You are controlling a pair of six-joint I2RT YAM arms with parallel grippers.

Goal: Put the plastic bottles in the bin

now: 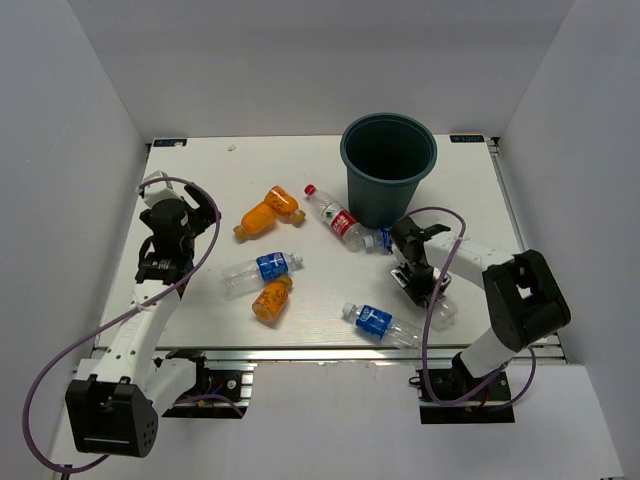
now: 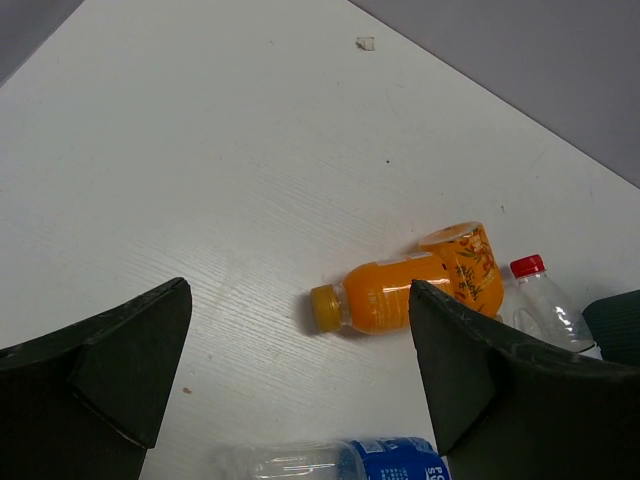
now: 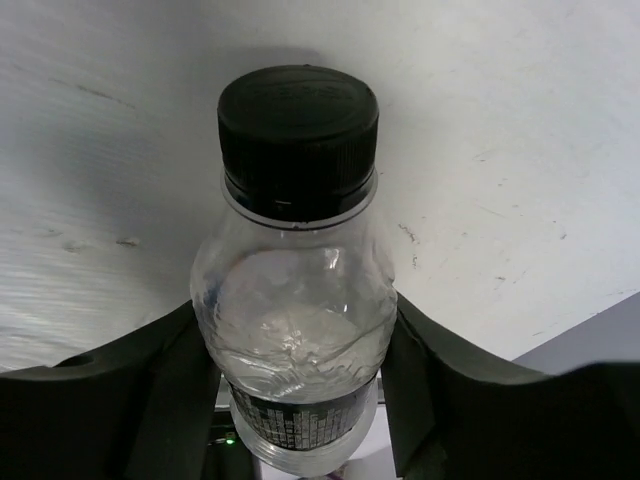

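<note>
The body of the nearest orange bottle is below and to the right of my left gripper in the top view. The gripper's open fingers are empty, so I will move it that way, down onto the bottle's body.
The dark teal bin (image 1: pixel 388 165) stands at the back right. My right gripper (image 1: pixel 420 283) (image 3: pixel 295 335) is shut on the clear bottle with dark label and black cap (image 3: pixel 298 130), low at the table's front right (image 1: pixel 441 309). My left gripper (image 1: pixel 180 203) (image 2: pixel 300 300) is open and empty above the left side. An orange bottle (image 1: pixel 266 213) (image 2: pixel 415 285) lies ahead of it, and a blue-labelled bottle (image 1: pixel 262 270) (image 2: pixel 380 460) lies just below. Two more orange bottles (image 1: pixel 271 299), a red-capped bottle (image 1: pixel 335 220) (image 2: pixel 545 300) and two more blue-labelled bottles (image 1: pixel 378 322) (image 1: pixel 383 238) lie on the table.
The white table (image 1: pixel 200 165) is enclosed by white walls on three sides. Its metal front rail (image 1: pixel 320 352) runs along the near edge. A purple cable loops from each arm. A small white scrap (image 2: pixel 365 43) lies at the far back.
</note>
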